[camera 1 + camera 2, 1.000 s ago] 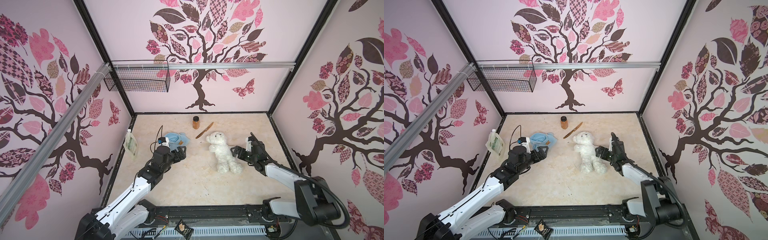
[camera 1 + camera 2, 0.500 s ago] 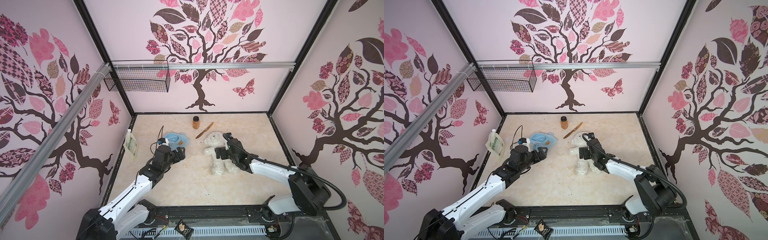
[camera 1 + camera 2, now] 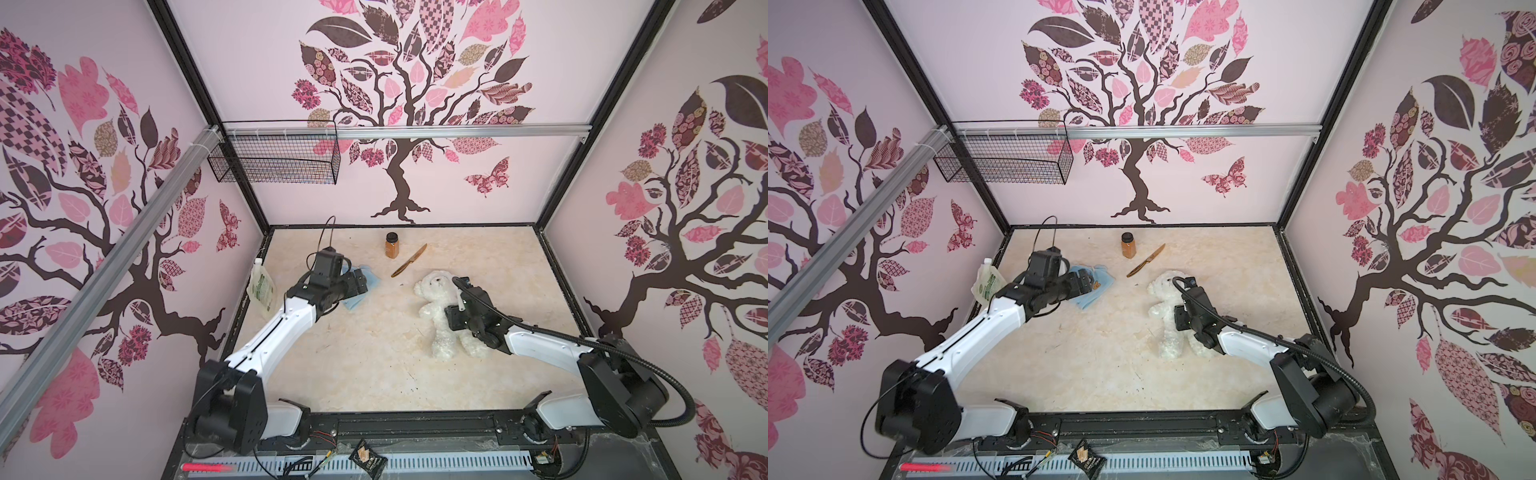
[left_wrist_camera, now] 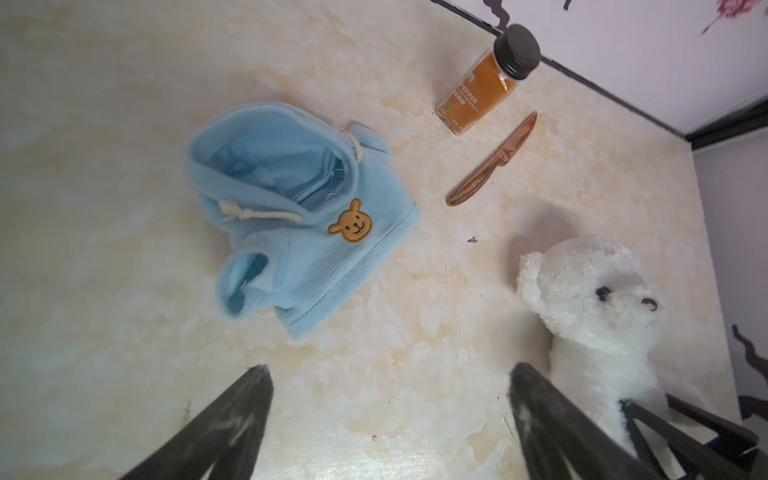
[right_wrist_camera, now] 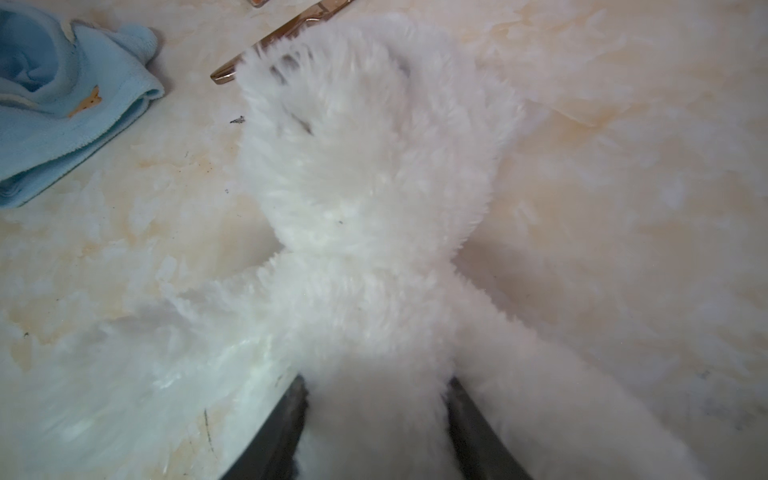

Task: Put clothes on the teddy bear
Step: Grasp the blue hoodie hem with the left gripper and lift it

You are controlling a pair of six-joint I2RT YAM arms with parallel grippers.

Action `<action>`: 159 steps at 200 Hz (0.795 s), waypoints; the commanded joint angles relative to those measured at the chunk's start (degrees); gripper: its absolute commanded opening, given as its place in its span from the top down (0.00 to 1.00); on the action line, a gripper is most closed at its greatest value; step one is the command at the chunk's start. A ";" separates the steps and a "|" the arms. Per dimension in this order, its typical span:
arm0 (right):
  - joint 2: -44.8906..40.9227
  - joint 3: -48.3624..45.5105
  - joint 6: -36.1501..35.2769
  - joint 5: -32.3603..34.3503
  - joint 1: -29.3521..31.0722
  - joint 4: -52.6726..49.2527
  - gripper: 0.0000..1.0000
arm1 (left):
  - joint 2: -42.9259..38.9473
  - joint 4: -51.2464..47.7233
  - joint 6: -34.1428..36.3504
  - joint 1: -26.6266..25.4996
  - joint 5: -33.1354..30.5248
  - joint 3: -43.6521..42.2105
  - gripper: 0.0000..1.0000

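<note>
The left gripper turns and lowers its open fingers astride the light blue hoodie's lower edge (image 3: 364, 296) (image 4: 345, 286) next, since that edge lies below it, bordering bare tabletop.
The fluffy white teddy bear (image 3: 432, 291) (image 3: 1165, 338) lies on its back on the marble-look table, head toward the back wall. My right gripper (image 3: 452, 320) (image 5: 377, 380) sits over its torso, and both black fingers (image 5: 291, 415) press into the fur on either side of the bear (image 5: 365, 187). A light blue hoodie (image 4: 299, 216) (image 3: 1102, 282) with a small tan bear-face patch lies crumpled to the left. My left gripper (image 3: 359, 284) (image 4: 390, 368) hovers just above its near edge, open, with only bare table between the fingers. The left wrist view also shows the bear (image 4: 594, 307).
A spice jar (image 3: 392, 245) with a black cap stands near the back wall. A wooden knife (image 3: 409, 260) lies beside it, just beyond the bear's head. A green-printed pouch (image 3: 259, 286) leans at the left wall. A wire basket (image 3: 274, 160) hangs high at the back left.
My right gripper swung in from the bear's right side onto its torso and closed from wide open. My left gripper crept forward over the hoodie.
</note>
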 commanded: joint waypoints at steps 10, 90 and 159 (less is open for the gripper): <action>-6.45 -2.22 1.52 -3.37 -3.33 -2.70 0.38 | 11.96 -19.25 19.18 -5.03 -9.91 11.97 0.12; -15.97 -6.15 3.74 -8.27 -3.31 1.63 0.10 | 33.53 -21.97 27.01 -8.75 -26.25 25.91 0.30; -16.47 -6.30 4.45 -9.20 -3.31 1.60 0.09 | 41.61 -21.81 27.78 -8.76 -27.94 32.07 0.65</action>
